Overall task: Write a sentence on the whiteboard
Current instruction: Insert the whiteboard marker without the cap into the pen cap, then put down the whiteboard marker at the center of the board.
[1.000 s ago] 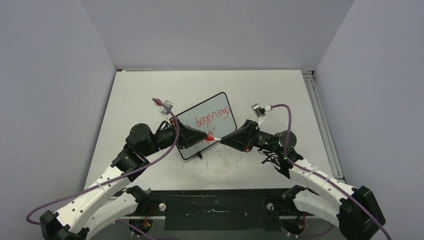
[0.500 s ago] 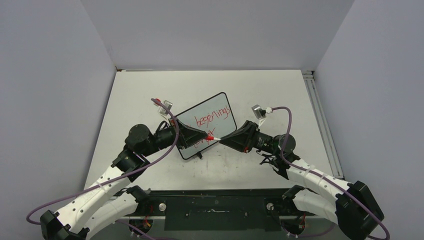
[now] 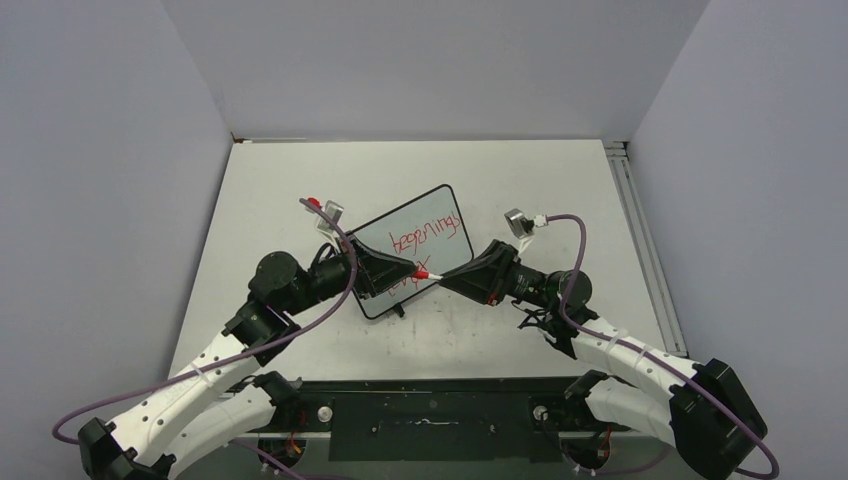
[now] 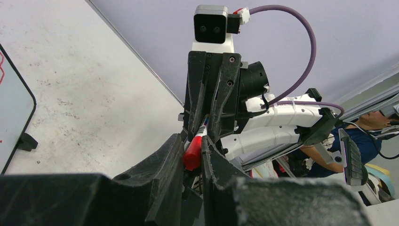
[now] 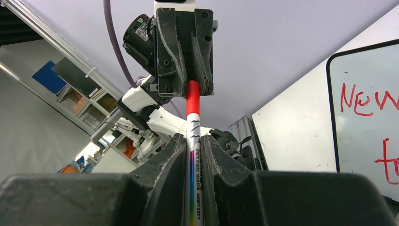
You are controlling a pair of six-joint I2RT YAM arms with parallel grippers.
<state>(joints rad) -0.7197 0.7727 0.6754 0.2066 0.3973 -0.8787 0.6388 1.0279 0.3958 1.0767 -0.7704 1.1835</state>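
Note:
The marker goes toward the right in the top view next, with my right gripper turning downward and freeing it on the bare tabletop, since the marker's red cap is on.
The whiteboard stands tilted on the table, with the red sentence in two lines on it. Above its near right edge, both grippers hold one marker between them. My left gripper is shut on the marker's red cap. My right gripper is shut on the marker's white body. The cap sits against the body. The right wrist view shows the board with "New" in red. The left fingers hide the lower line's left part in the top view.
The board's black corner and foot show at the left in the left wrist view. A metal rail runs along the table's right edge. Grey walls close the back and sides. Purple cables loop over both arms.
Both arms have shifted only slightly. The marker stays held between the two grippers at the same spot over the board's near edge.

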